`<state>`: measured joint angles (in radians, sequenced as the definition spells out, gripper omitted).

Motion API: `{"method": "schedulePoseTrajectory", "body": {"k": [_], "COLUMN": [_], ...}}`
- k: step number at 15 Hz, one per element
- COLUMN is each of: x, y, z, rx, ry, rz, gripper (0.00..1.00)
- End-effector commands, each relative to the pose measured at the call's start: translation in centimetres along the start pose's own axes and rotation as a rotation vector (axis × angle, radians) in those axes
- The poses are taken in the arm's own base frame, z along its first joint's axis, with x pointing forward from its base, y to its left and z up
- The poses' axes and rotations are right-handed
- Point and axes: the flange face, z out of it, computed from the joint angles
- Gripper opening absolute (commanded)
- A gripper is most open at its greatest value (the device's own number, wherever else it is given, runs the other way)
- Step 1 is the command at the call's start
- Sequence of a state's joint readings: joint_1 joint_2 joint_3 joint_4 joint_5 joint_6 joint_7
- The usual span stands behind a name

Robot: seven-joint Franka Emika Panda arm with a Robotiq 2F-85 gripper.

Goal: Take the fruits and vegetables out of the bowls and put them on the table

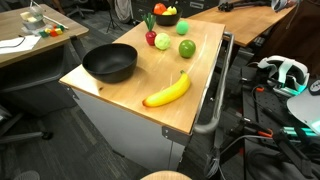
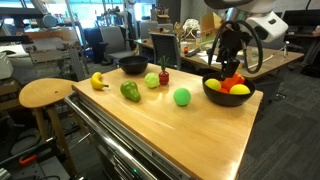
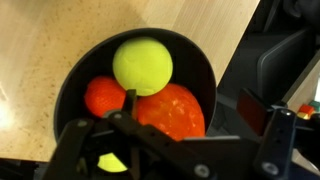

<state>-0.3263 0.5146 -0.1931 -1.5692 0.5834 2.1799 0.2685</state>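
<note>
My gripper shifts toward the yellow-green ball [image 3: 142, 65] next and goes down around it in the smaller black bowl [image 2: 214, 96].
The smaller black bowl [image 2: 214, 96] stands near a corner of the wooden table [image 2: 170, 130] and holds red and yellow fruits [image 2: 234, 85]. My gripper [image 2: 228, 62] hangs open just above it, holding nothing. In the wrist view, that bowl [image 3: 75, 80] contains a yellow-green ball [image 3: 142, 65] and two orange-red fruits [image 3: 172, 110], with my gripper [image 3: 175, 135] over them. The wide bowl [image 2: 132, 65] looks empty. On the table lie a banana [image 2: 99, 81], a dark green piece [image 2: 130, 91], a pale green fruit [image 2: 152, 80], a small red piece [image 2: 164, 75] and a round green fruit [image 2: 181, 96].
In an exterior view the wide bowl [image 1: 110, 63] sits near one table edge and the banana [image 1: 167, 91] towards the front. A round wooden stool [image 2: 45, 93] stands beside the table. A cluttered desk [image 1: 30, 35] and cables [image 1: 265, 130] flank the table.
</note>
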Motion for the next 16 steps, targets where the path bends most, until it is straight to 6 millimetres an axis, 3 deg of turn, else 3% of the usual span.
{"method": "schedulePoseTrajectory", "body": {"k": [1, 7, 11, 15, 16], "x": [1.0, -0.1, -0.4, -0.1, 0.1], "y": [0.6, 1.3, 1.1, 1.4, 1.5], "z": [-0.9, 2.0, 4.2, 5.3, 5.4], "rx": [-0.061, -0.09, -0.115, -0.13, -0.135], "ry": [0.039, -0.034, -0.065, -0.073, -0.074], "rz": [0.042, 0.017, 0.027, 0.056, 0.063], "gripper": [1.0, 1.0, 0.88, 0.82, 0.72]}}
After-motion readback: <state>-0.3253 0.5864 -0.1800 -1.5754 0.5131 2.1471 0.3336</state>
